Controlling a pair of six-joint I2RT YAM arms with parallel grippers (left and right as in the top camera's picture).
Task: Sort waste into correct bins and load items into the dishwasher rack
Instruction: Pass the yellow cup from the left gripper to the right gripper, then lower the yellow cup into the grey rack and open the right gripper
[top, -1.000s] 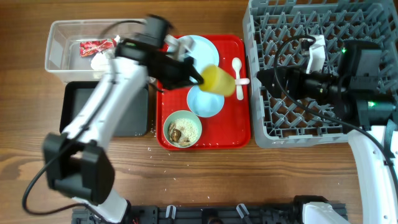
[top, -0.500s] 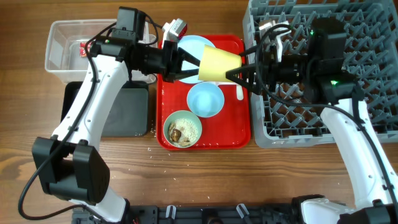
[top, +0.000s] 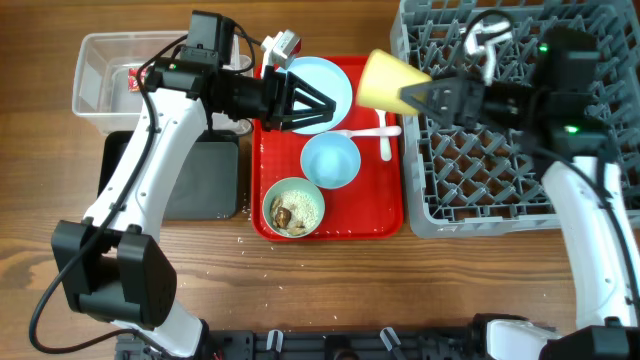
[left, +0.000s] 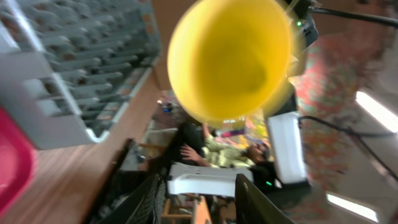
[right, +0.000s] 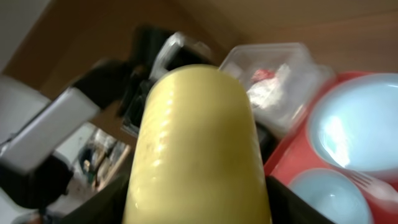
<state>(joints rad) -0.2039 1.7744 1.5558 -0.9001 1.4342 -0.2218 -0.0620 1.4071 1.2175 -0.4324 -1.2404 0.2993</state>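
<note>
The yellow cup (top: 385, 78) goes down into the rack's near corner by the tray next, as my right gripper comes back and tilts downward, since that corner stands empty.
My right gripper (top: 420, 97) is shut on a yellow cup (top: 385, 78) and holds it on its side above the gap between the red tray (top: 385, 215) and the grey dishwasher rack (top: 520, 190). The cup fills the right wrist view (right: 196, 149) and shows its open mouth in the left wrist view (left: 230, 59). My left gripper (top: 318, 104) is open and empty above the tray, its fingers (left: 198, 200) pointing at the cup. On the tray lie a light blue plate (top: 325, 75), a light blue bowl (top: 330, 160), a white spoon (top: 385, 135) and a bowl of food scraps (top: 294, 207).
A clear bin (top: 105, 75) holding a red wrapper stands at the back left. A black bin (top: 205, 190) lies in front of it, partly under my left arm. Crumbs lie on the wooden table near the tray's front left corner.
The cup has passed from my left gripper to my right. My right gripper has carried it right and back toward the rack. My left gripper has opened and stays over the tray.
</note>
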